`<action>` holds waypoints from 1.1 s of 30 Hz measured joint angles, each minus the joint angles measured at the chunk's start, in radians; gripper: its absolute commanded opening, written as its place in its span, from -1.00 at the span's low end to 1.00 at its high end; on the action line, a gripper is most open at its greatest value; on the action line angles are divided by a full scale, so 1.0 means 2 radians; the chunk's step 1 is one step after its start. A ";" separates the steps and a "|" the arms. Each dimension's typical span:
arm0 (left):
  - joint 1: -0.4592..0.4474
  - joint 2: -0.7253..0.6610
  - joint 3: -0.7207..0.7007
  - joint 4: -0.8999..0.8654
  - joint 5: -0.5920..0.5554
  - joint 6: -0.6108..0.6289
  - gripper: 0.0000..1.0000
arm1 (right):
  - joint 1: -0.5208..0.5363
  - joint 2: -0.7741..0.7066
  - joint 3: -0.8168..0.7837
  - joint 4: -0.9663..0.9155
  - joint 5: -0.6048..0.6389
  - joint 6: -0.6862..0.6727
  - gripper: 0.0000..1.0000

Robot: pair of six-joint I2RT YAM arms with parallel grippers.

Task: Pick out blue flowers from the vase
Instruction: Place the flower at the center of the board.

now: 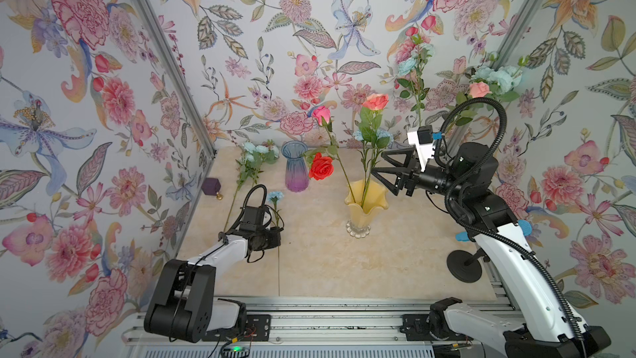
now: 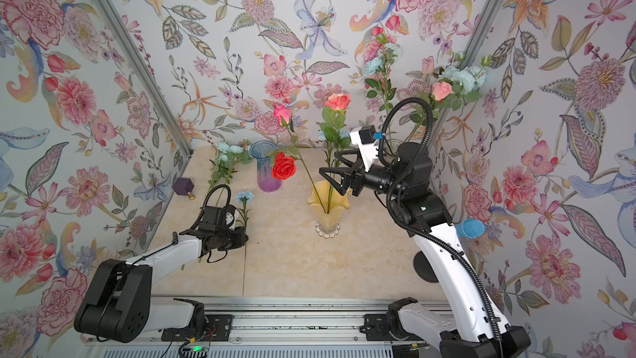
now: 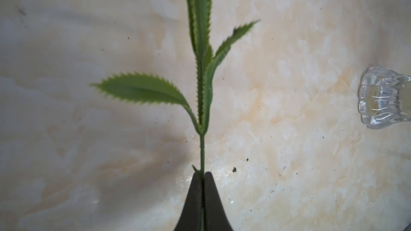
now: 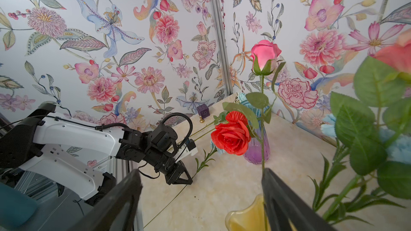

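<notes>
The bare tabletop is close below, so my left gripper will lower slightly next and then open to release the thin green stem (image 3: 202, 150).
A yellow ruffled vase (image 1: 365, 201) (image 2: 327, 203) (image 4: 249, 215) holds pink, red and coral roses. A pale blue flower (image 1: 387, 136) (image 4: 395, 145) shows behind the coral rose's leaves. My right gripper (image 1: 377, 163) (image 2: 327, 162) (image 4: 200, 174) hangs open just right of the vase rim, with its fingers clear of the pink rose's stem. My left gripper (image 1: 272, 235) (image 3: 202, 174) sits low over the table, shut on the thin green stem (image 3: 202, 150) of a single blue flower (image 1: 275, 196) (image 2: 245, 196). A blue spray (image 1: 256, 153) lies at the back left.
An empty blue-purple glass vase (image 1: 296, 167) stands behind the red rose. A purple cube (image 1: 210, 185) sits by the left wall. More blue flowers and a pink rose (image 1: 495, 77) rise behind my right arm. A blue-headed microphone (image 1: 525, 227) on a stand is at the right edge.
</notes>
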 measured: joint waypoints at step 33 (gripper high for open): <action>-0.091 -0.051 0.153 -0.040 -0.159 0.034 0.36 | -0.098 -0.014 -0.066 0.030 0.011 0.006 0.61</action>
